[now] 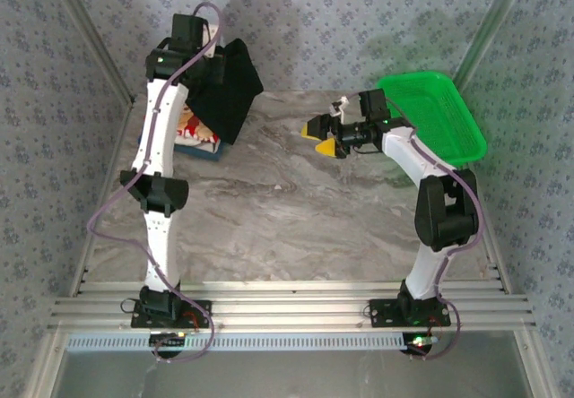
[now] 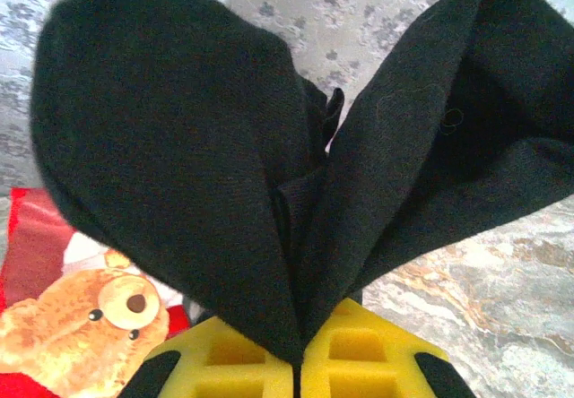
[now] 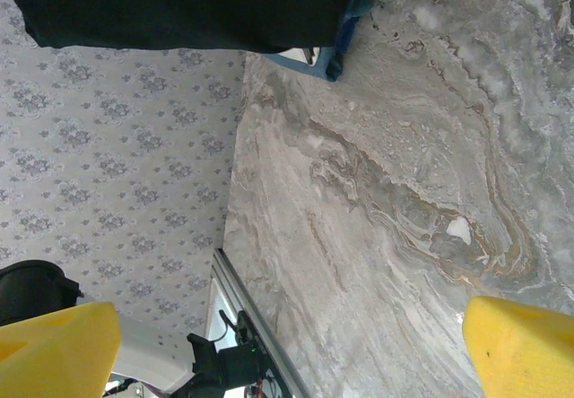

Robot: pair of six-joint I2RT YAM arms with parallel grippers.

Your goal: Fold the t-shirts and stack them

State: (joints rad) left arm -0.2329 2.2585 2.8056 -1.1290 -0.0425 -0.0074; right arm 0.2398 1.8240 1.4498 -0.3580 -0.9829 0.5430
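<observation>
The black cloth (image 2: 179,147) hangs over toward the middle of the table. My left gripper will next move toward the nearby side wall and let go over the teddy-bear t-shirt (image 2: 94,322) that lies below the cloth.
My left gripper (image 1: 215,61) is raised at the far left of the table, shut on the black t-shirt (image 1: 230,89). In the left wrist view the black cloth (image 2: 179,147) rises in two folds out of the closed yellow fingers (image 2: 242,358). Beneath it on the table lies the red-and-white teddy-bear t-shirt (image 1: 193,131), its bear print (image 2: 85,313) facing up. A dark blue t-shirt edge (image 1: 212,151) shows under that one. My right gripper (image 1: 319,139) hovers open over the table's far middle, pointing left, nothing between its fingers (image 3: 525,344).
A green mesh basket (image 1: 435,116) stands tilted at the far right behind the right arm. The marble tabletop (image 1: 287,210) stretches between the arms. Patterned walls enclose the table on three sides, and an aluminium rail (image 1: 287,304) runs along the near edge.
</observation>
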